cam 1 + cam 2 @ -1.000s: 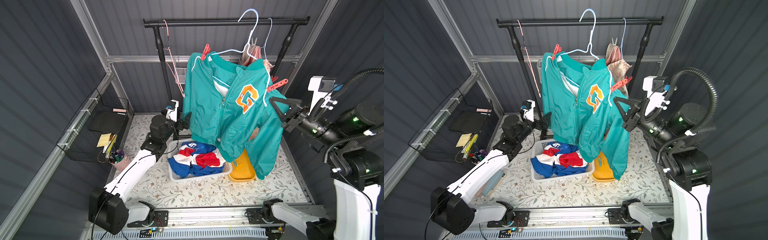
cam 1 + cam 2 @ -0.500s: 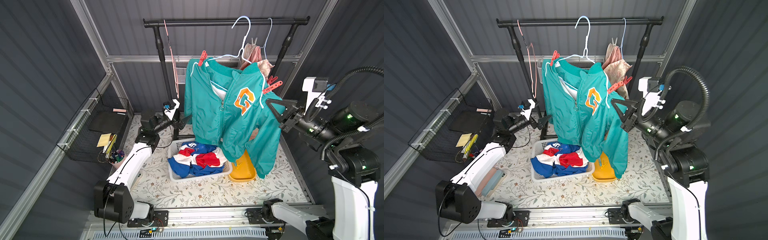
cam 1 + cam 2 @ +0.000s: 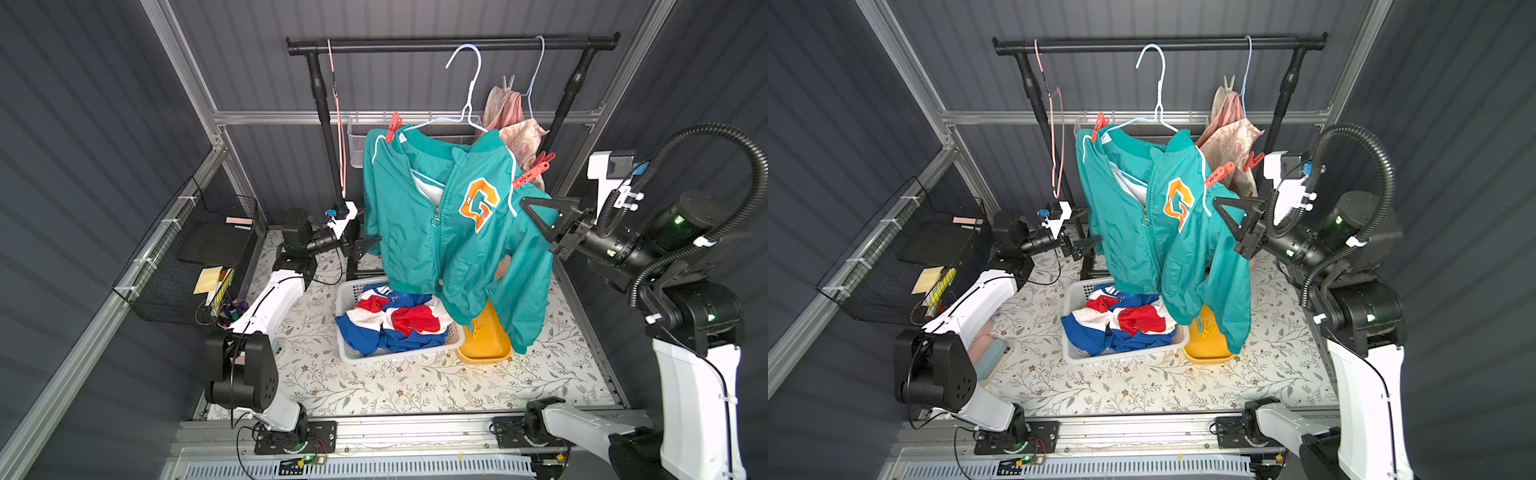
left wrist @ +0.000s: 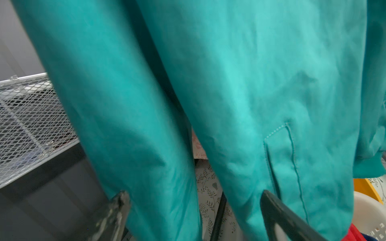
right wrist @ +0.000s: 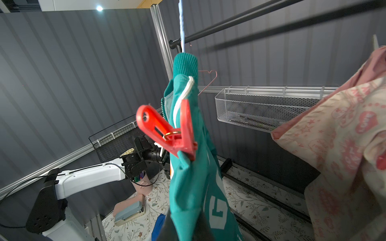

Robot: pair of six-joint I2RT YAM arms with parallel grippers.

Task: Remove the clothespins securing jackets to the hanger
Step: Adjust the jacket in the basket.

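I will move my left gripper back next, onto the jacket's front panel by the zipper (image 3: 413, 228) (image 4: 309, 100), which lies toward the patch from my left gripper, while my right gripper holds the other side of the jacket.
A teal jacket (image 3: 440, 224) with an orange letter patch hangs on a pale hanger (image 3: 469, 83). Red clothespins clip its left shoulder (image 3: 392, 126) and right shoulder (image 3: 532, 174) (image 5: 171, 129). My right gripper (image 3: 525, 203) (image 5: 188, 221) is shut on the teal fabric just below the right-shoulder pin. My left gripper (image 3: 368, 245) (image 4: 194, 200) is open at the jacket's lower left edge, sleeve and body cloth between its fingers (image 4: 117, 208). A pink-and-cream printed cloth (image 3: 519, 133) hangs behind with a whitish pin (image 3: 508, 81) and a red one (image 3: 1252, 160). A blue jacket (image 3: 395, 320) lies in the white basket (image 3: 345, 299).
The black rail (image 3: 415, 43) also carries a bare pink hanger (image 3: 338, 124). A yellow tray (image 3: 486, 353) with a yellow pin (image 3: 476, 330) sits beside the basket. There is a mesh basket (image 5: 261, 108) on the back wall and a black wire basket (image 3: 199, 257) on the left wall.
The teal jacket and its hanger have shifted left and lower, my right gripper going with them. My left arm has swung round, and its open gripper now reaches the jacket's left edge.
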